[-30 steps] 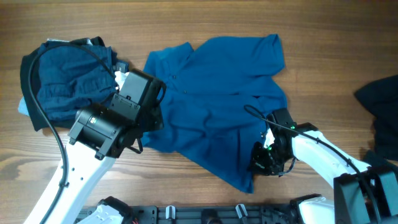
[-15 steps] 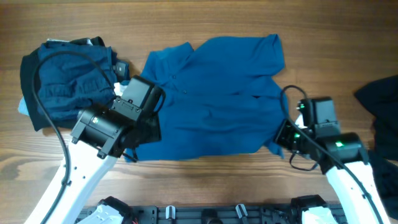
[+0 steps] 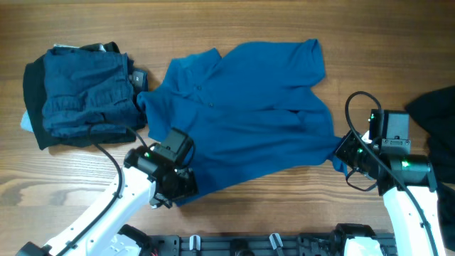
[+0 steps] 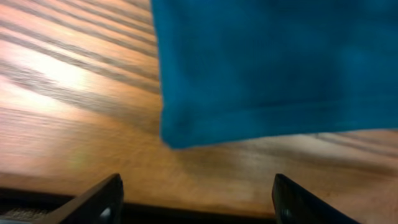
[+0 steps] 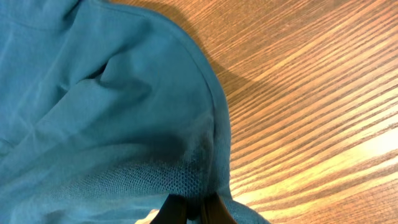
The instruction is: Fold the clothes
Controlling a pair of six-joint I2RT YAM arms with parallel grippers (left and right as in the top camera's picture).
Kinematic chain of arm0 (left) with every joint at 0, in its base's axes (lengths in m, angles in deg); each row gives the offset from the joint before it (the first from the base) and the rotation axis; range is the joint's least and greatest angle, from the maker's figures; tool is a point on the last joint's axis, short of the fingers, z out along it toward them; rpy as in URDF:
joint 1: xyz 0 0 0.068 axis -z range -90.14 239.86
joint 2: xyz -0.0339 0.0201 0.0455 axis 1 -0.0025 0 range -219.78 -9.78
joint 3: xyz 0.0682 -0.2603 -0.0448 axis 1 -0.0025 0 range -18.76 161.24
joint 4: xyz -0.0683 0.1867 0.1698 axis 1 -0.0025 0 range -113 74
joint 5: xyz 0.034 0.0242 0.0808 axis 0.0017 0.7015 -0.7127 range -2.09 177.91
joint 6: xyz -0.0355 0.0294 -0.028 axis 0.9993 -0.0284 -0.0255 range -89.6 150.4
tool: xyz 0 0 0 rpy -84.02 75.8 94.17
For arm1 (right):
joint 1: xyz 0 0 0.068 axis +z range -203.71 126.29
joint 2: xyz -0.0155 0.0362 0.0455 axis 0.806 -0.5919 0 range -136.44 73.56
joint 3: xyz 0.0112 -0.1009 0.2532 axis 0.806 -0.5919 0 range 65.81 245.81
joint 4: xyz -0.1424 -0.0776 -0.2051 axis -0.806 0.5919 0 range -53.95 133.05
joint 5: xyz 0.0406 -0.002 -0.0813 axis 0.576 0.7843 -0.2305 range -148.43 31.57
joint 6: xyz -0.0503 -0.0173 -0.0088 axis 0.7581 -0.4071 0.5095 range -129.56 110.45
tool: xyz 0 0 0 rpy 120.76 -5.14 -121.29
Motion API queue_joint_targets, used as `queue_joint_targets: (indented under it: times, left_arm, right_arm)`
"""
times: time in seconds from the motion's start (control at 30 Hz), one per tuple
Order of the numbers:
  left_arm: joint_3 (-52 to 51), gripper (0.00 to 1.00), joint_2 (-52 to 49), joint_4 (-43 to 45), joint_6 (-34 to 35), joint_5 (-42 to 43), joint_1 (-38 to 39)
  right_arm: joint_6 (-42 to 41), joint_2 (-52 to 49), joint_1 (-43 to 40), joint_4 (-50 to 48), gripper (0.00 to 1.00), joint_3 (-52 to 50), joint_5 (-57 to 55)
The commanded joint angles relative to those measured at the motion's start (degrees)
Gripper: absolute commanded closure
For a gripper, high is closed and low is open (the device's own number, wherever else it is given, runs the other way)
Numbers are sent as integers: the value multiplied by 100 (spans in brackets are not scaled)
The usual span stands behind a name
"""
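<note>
My right gripper pinches that edge's other end, so my left gripper will drop open onto the blue shirt's loose near corner (image 3: 182, 200) (image 4: 180, 131) next and close.
The clothes here are chiefly a medium-blue polo shirt (image 3: 242, 121), spread face up mid-table with its collar toward the back left. My left gripper (image 3: 169, 190) hovers at the shirt's front left corner, open with nothing between its fingers. In the left wrist view that gripper (image 4: 199, 211) sits just short of the shirt corner (image 4: 261, 68), bare wood between its fingertips (image 4: 102, 199). My right gripper (image 3: 341, 153) is shut on the shirt's front right edge. The right wrist view shows the right gripper (image 5: 194, 211) pinching a bunched fold of the blue knit cloth (image 5: 112, 124).
A folded pile of dark navy clothes (image 3: 82, 92) lies at the back left, close to the shirt's sleeve. A black garment (image 3: 435, 117) sits at the right edge. The table's front edge with a black rail (image 3: 234, 245) runs just behind both arms.
My left gripper opened, let go of the shirt's left corner and drew back toward the front edge. The right gripper pulled its corner out to the right, spreading the hem.
</note>
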Motion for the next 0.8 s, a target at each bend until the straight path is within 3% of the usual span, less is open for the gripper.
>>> queue_joint_targets:
  times: [0.0,0.1,0.2,0.33,0.4,0.5,0.57,0.67,0.77]
  left_arm:
    - [-732,37,-35,612,745,326,-39]
    - [-1054,45,-94,1067,1139,341,-46]
    - [-1056,36,-118,1069,1281,326,-52]
    - [-1056,38,-118,1303,1443,66,-225]
    - [-1056,45,-118,1434,1443,79,-323]
    - [-1056,79,-118,1410,1414,55,-385]
    - [-1056,94,-118,1416,1390,116,-387]
    - [-774,96,-50,1351,793,901,-387]
    - [420,96,271,586,127,1150,-385]
  right_arm:
    - [125,-4,-28,-48,96,116,-15]
    - [136,-4,-28,-61,96,116,-15]
    - [166,-4,-28,-59,96,116,-15]
    - [234,-4,-28,-63,96,116,-15]
    - [271,-4,-28,-57,96,116,-17]
    - [269,-4,-28,-76,96,116,-17]
    - [271,2,-28,-103,96,120,-17]
    - [426,35,-28,-57,96,328,2]
    - [557,72,-28,225,96,1025,251]
